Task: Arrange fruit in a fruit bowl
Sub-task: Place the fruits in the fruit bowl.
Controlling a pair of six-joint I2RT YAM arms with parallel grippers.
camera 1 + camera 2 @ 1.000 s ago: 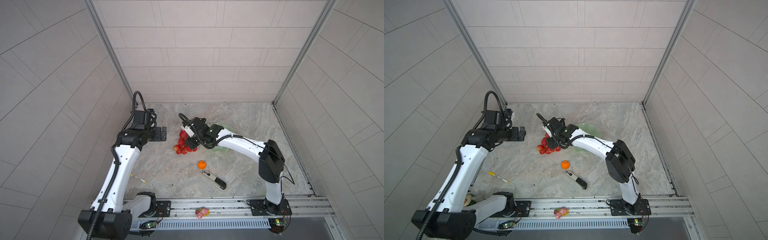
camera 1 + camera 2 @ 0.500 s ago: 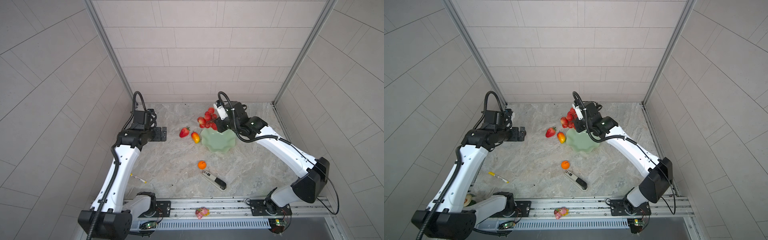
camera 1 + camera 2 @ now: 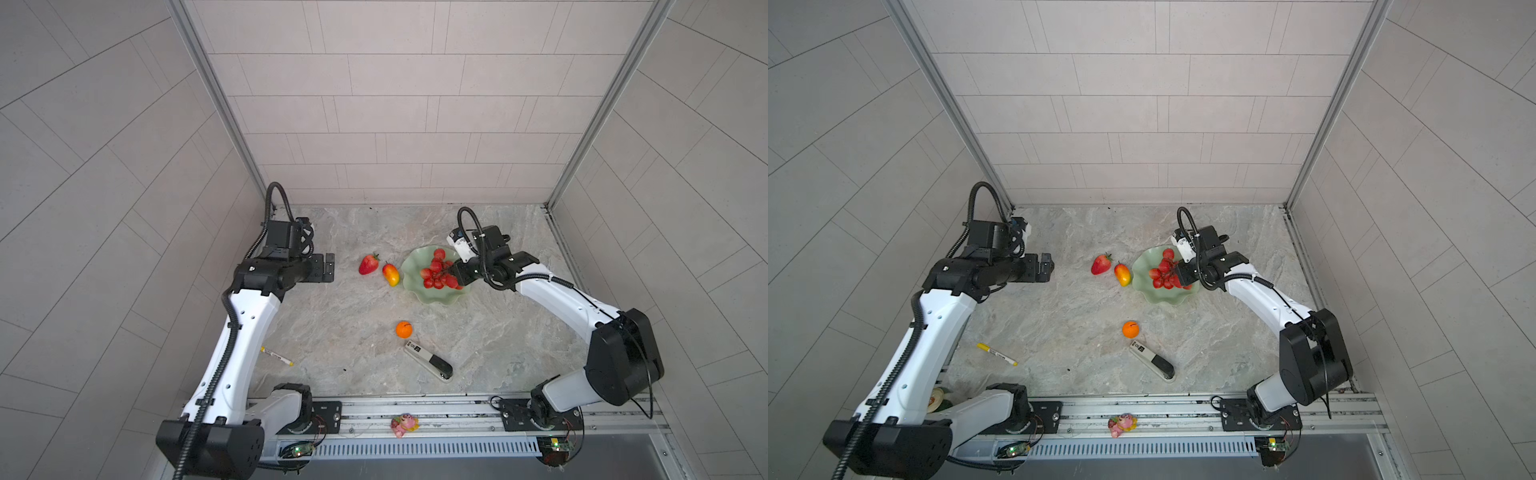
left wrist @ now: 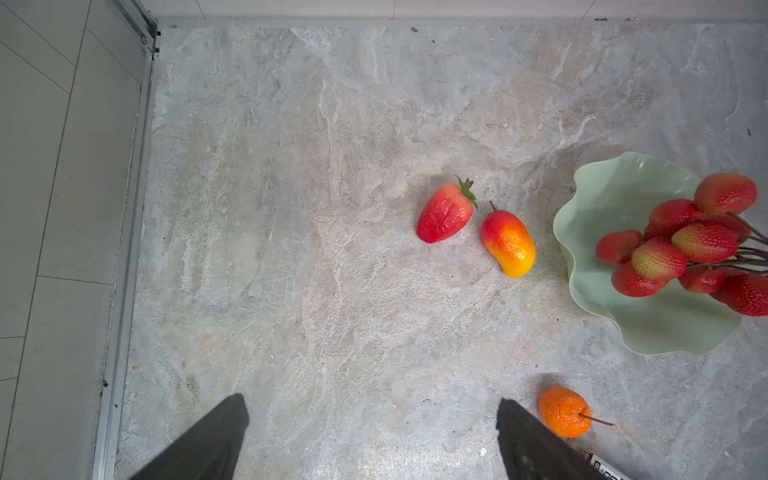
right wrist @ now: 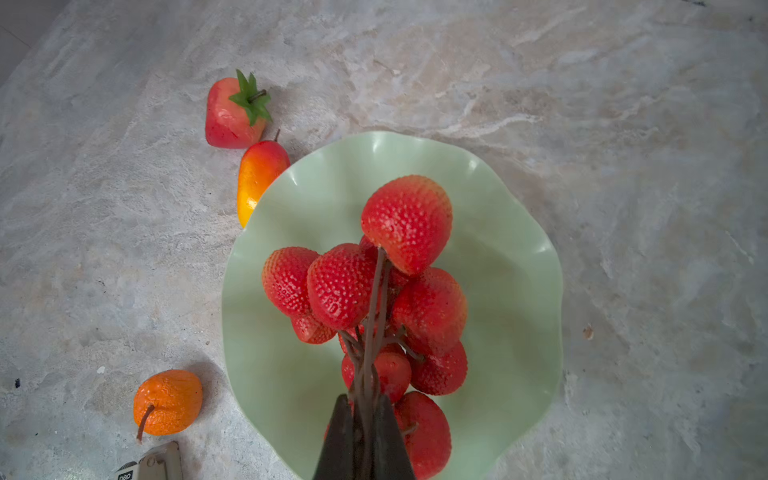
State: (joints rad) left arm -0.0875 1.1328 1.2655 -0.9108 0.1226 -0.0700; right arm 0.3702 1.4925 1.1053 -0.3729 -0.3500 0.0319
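Observation:
The inside of the pale green fruit bowl (image 3: 409,286) (image 5: 511,291) lies below my right gripper, so that gripper will next lower with the bunch of red lychees and release the lychees' stems.
The bunch of red lychees (image 5: 399,282) hangs by its brown stems from my right gripper (image 5: 363,405), which is shut on those stems. It hangs over the inside of the pale green fruit bowl (image 5: 511,291); both top views show the bunched lychees above the bowl (image 3: 409,286) (image 3: 1142,286). The strawberry (image 3: 369,264) and mango (image 3: 391,274) lie on the table just left of the bowl. The orange (image 3: 404,329) sits nearer the front. My left gripper (image 4: 372,401) is open and empty, raised left of the strawberry (image 4: 444,214).
A black and grey stapler-like device (image 3: 430,360) lies in front of the orange. A yellow pen (image 3: 276,356) lies by the left arm. A pink and yellow figurine (image 3: 404,424) sits on the front rail. Tiled walls enclose three sides.
My right arm lifted the bunched lychees from beside the single strawberry and mango, swung them behind the bowl, then brought them over it. The left arm has stayed still.

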